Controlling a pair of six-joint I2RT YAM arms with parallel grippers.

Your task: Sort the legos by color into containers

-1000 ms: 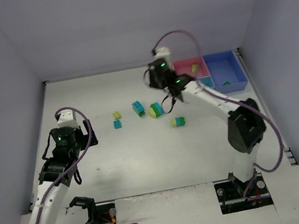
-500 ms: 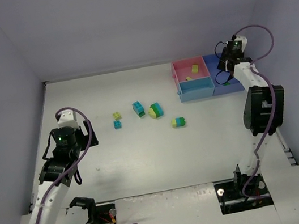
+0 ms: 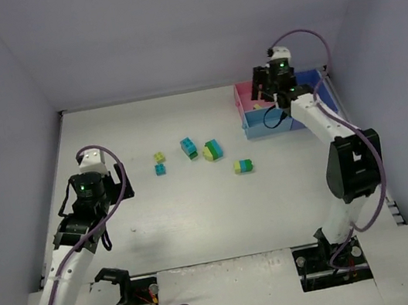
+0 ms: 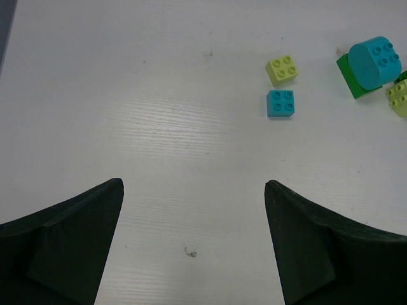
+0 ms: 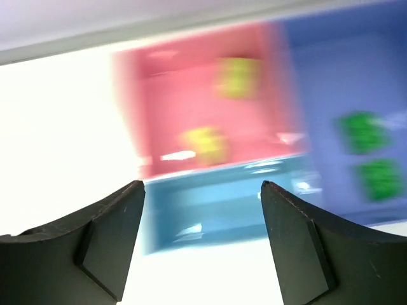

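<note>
My right gripper swings from the trays down onto the cyan brick [image 3: 160, 169] next, since the brick lies below and to the gripper's left in the top view.
The legos lie mid-table: a yellow-green brick [image 3: 159, 157] [image 4: 282, 70], a cyan brick [image 3: 160, 169] [image 4: 281, 103], a cyan-on-green piece [image 3: 188, 148] [image 4: 369, 63] and two three-colour pieces of yellow-green, green and cyan. The containers stand at the far right. The pink tray [image 3: 246, 102] [image 5: 172, 108] holds two yellow bricks [image 5: 236, 77]. The darker blue tray [image 3: 314, 87] [image 5: 318, 82] holds two green bricks [image 5: 359, 130]. My right gripper [image 3: 264, 91] [image 5: 200, 185] hangs open and empty over the light blue tray [image 3: 262, 125] [image 5: 216, 203]. That view is motion-blurred. My left gripper [image 3: 114, 185] [image 4: 193, 184] is open over bare table, left of the bricks.
White table walled by grey panels on three sides. The right arm's elbow [image 3: 354, 162] stands near the right wall, and its forearm crosses part of the darker blue tray. Cables loop off both wrists.
The right arm swung from the middle bricks to the far right trays, then slightly left over the pink and light blue trays. Its jaws have opened. The left arm has not moved.
</note>
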